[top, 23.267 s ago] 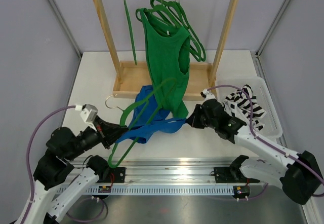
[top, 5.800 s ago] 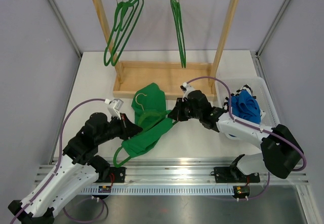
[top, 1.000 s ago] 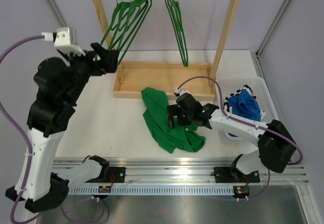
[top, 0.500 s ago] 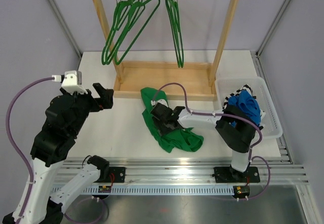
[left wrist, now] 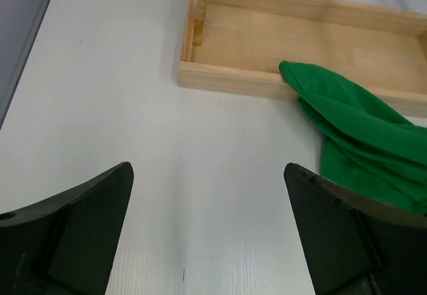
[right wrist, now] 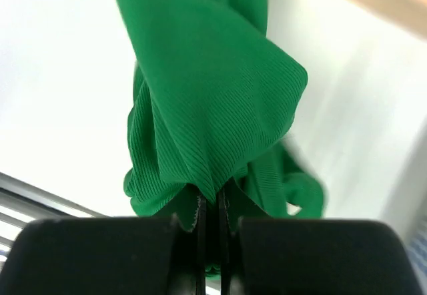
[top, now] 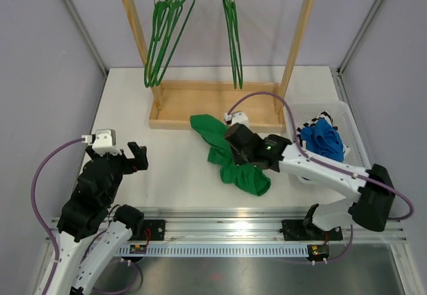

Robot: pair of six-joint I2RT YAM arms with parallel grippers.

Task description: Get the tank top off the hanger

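The white bin already holds garments, so the right gripper next lifts, carries the cloth over the bin's far half (top: 317, 120), lowers it and releases the fold.
The green tank top (top: 230, 153) lies crumpled on the white table in front of the wooden rack, off any hanger. My right gripper (top: 238, 139) is shut on a fold of that green cloth (right wrist: 213, 108), which hangs bunched from the closed jaws (right wrist: 212, 205). Green hangers (top: 163, 38) hang bare on the rod, more of them (top: 233, 38) to the left. My left gripper (top: 137, 158) stands open above bare table at the left, well away from the tank top (left wrist: 363, 141), with nothing between its fingers (left wrist: 87, 221).
The wooden rack's base tray (top: 200, 105) sits behind the cloth; its edge (left wrist: 227, 80) shows in the left wrist view. A white bin (top: 353, 141) at the right holds a blue garment (top: 322, 138) and a striped one.
My right gripper closed on the green tank top and drew it up and rightward. The left arm dropped from the rack down to the near left of the table, now open.
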